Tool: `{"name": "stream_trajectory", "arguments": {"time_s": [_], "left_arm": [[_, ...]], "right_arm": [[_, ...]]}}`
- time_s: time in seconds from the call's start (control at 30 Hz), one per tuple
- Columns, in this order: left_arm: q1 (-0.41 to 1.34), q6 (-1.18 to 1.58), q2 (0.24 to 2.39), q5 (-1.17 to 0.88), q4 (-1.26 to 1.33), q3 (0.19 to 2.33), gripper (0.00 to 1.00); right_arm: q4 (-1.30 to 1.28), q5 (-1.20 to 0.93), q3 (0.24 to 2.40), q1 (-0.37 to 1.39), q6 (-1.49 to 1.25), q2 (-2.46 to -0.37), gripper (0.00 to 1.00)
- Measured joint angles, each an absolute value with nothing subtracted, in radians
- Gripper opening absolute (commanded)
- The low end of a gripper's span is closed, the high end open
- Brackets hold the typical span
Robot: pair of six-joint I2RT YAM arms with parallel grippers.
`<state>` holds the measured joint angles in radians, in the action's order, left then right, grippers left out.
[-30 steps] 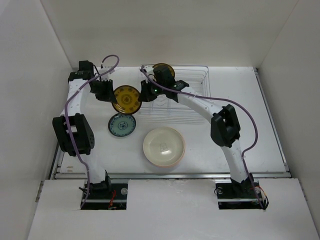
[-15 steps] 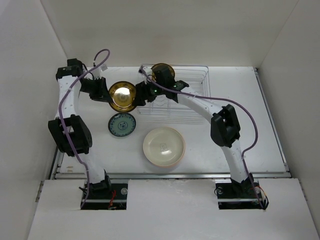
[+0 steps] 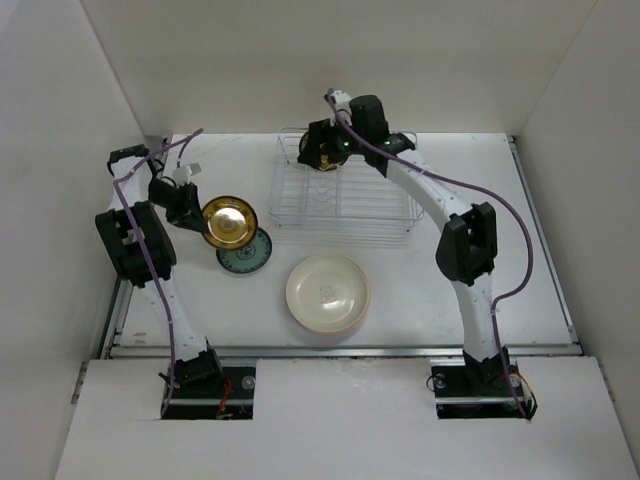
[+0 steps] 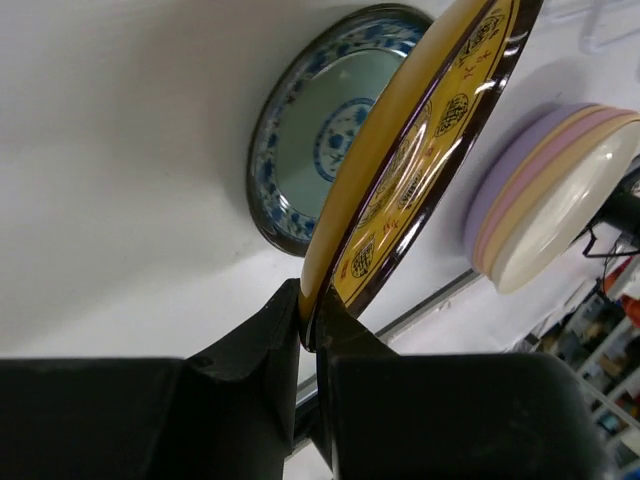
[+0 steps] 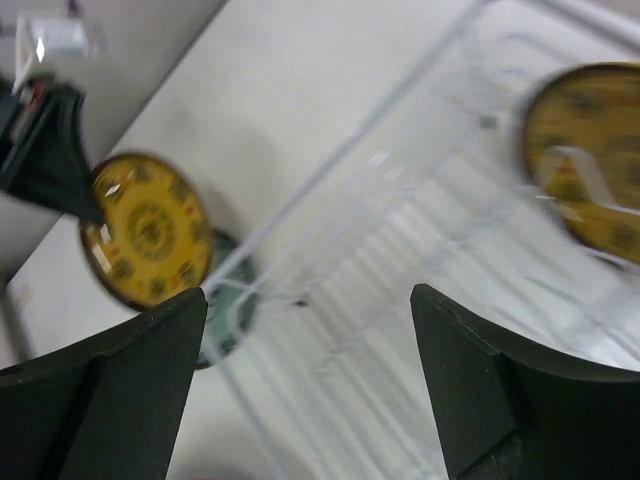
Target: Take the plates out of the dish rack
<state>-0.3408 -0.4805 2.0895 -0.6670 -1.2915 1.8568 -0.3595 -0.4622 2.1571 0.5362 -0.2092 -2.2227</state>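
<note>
My right gripper has its open fingers away from the plate, which stands outside them, so it should shift to the right in the top view, turn and lower onto the racked brown-and-yellow plate's rim (image 3: 344,159) (image 5: 625,254).
My left gripper (image 4: 312,310) is shut on the rim of a small brown-and-yellow plate (image 4: 420,170), held tilted just above a teal-patterned plate (image 4: 310,150) that lies flat on the table. From above, the held plate (image 3: 228,222) overlaps the teal plate (image 3: 252,260), and the left gripper (image 3: 196,213) is at its left rim. My right gripper (image 5: 310,300) is open and empty, high over the far left end of the wire dish rack (image 3: 350,205). Another brown-and-yellow plate (image 5: 590,160) stands upright in the rack (image 5: 400,230).
A stack of larger plates (image 3: 327,293), cream on top with pink and lavender rims below, sits in front of the rack, also in the left wrist view (image 4: 550,200). White walls close in the table on three sides. A metal rail runs along the near edge.
The right gripper opened, let go of the brown-and-yellow plate and drew back over the rack's far end. The left arm carried that plate nearer and left, over the teal plate.
</note>
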Motion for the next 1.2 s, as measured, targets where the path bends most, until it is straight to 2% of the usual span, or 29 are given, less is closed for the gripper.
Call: {"name": "stream_trajectory", "arguments": {"time_s": [0.17,0.27,0.37,0.43,0.53,0.73,0.93,1.1,1.2], "left_arm": [[-0.295,-0.495,2.209,-0.615,-1.291,1.855,0.17],[-0.266,-0.495,2.213,-0.583,-1.298,1.846,0.32],[-0.250,-0.492,2.213,-0.567,-1.302,1.843,0.41],[-0.250,-0.489,2.213,-0.557,-1.306,1.843,0.43],[-0.248,-0.489,2.218,-0.541,-1.307,1.843,0.43],[-0.248,-0.488,2.236,-0.501,-1.307,1.843,0.44],[-0.248,-0.485,2.236,-0.483,-1.308,1.842,0.44],[-0.248,-0.485,2.236,-0.471,-1.308,1.841,0.44],[-0.248,-0.485,2.236,-0.468,-1.308,1.841,0.44]], "right_arm": [[-0.385,-0.309,2.177,0.431,-0.212,-2.222,0.89],[-0.385,-0.221,2.201,0.402,-0.215,-2.225,0.90],[-0.360,-0.153,2.249,0.394,-0.214,-2.252,0.90],[-0.337,-0.123,2.304,0.390,-0.213,-2.298,0.90],[-0.297,-0.104,2.373,0.384,-0.213,-2.384,0.84],[-0.253,-0.100,2.384,0.371,-0.213,-2.525,0.77],[-0.238,-0.111,2.384,0.362,-0.213,-2.579,0.54],[-0.173,-0.138,2.384,0.360,-0.213,-2.579,0.50],[-0.148,-0.163,2.384,0.355,-0.209,-2.580,0.36]]}}
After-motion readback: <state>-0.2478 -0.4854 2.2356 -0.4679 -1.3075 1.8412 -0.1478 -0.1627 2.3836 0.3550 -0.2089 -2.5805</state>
